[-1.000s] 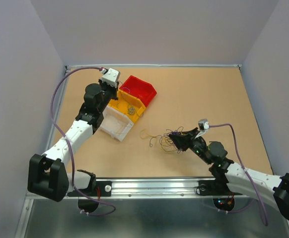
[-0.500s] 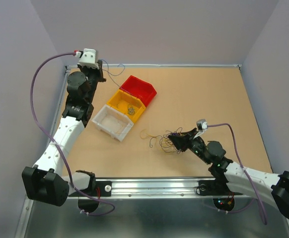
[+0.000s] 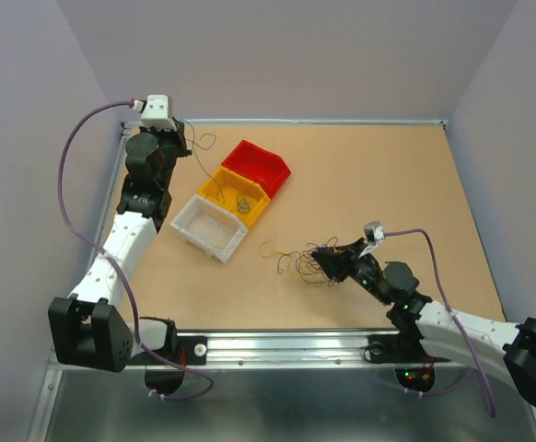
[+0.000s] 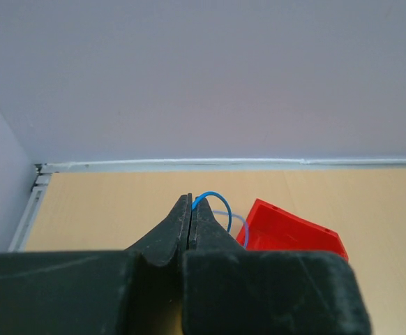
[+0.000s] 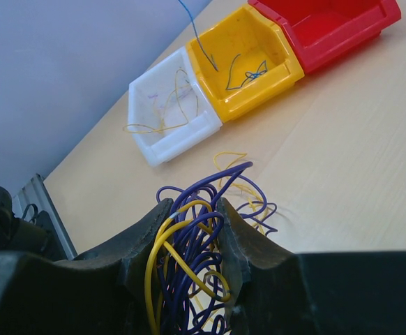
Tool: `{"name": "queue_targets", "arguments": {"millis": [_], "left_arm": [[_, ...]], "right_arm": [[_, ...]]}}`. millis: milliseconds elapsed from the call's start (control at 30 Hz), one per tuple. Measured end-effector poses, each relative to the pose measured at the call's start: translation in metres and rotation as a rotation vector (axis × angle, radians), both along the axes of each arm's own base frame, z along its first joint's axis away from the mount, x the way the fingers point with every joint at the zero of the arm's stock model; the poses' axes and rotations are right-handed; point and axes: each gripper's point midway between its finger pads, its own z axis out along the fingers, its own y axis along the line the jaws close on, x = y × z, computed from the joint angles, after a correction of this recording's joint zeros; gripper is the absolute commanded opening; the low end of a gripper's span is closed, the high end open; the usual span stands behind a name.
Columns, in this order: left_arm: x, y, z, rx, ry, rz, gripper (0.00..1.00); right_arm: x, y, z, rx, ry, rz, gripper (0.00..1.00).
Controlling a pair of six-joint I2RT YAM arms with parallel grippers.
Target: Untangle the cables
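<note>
The yellow bin with blue wires is below my left gripper and to its right in the top view, so next I move across over it, go down and let go.
The cables (image 3: 303,262) lie as a loose clump of thin purple and yellow wires on the table right of centre. My right gripper (image 3: 321,250) is shut on that clump; in the right wrist view the wires (image 5: 189,251) fill the gap between its fingers (image 5: 192,206), and a few loops (image 5: 248,183) spill onto the table ahead. My left gripper (image 3: 181,138) is raised at the far left corner, shut on one thin blue wire (image 4: 220,204). That wire (image 3: 201,161) trails down toward the yellow bin.
Three small bins stand in a diagonal row left of centre: red (image 3: 273,175), yellow (image 3: 215,193) holding blue wires (image 5: 248,75), and white (image 3: 211,230) holding a yellow wire (image 5: 164,125). The enclosure's walls rise close behind my left gripper.
My left arm has lifted from over the bins and swung back to the far left corner, drawing the blue wire out with it. The right arm and the clump have not moved.
</note>
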Motion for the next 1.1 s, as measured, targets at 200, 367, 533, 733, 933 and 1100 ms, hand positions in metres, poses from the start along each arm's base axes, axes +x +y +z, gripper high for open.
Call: {"name": "queue_targets", "arguments": {"millis": [200, 367, 533, 733, 933, 1100], "left_arm": [[-0.001, -0.030, -0.028, 0.037, 0.048, -0.175, 0.00], [-0.010, -0.057, -0.057, 0.074, 0.107, -0.305, 0.00], [-0.004, -0.077, -0.087, 0.134, 0.227, -0.360, 0.00], [-0.011, -0.092, -0.140, 0.301, 0.397, -0.445, 0.00], [-0.020, -0.112, -0.194, 0.544, 0.555, -0.517, 0.00], [0.020, -0.131, -0.236, 0.690, 0.668, -0.511, 0.00]], "right_arm": [[-0.001, 0.000, 0.001, 0.001, -0.002, 0.005, 0.38], [-0.002, 0.000, 0.006, 0.013, -0.014, 0.008, 0.38], [-0.003, -0.001, 0.012, 0.029, -0.029, 0.009, 0.38], [-0.004, -0.001, 0.011, 0.026, -0.027, 0.012, 0.38], [-0.004, 0.000, 0.008, 0.017, -0.017, 0.017, 0.38], [-0.008, 0.002, 0.002, 0.000, -0.004, 0.043, 0.38]]}}
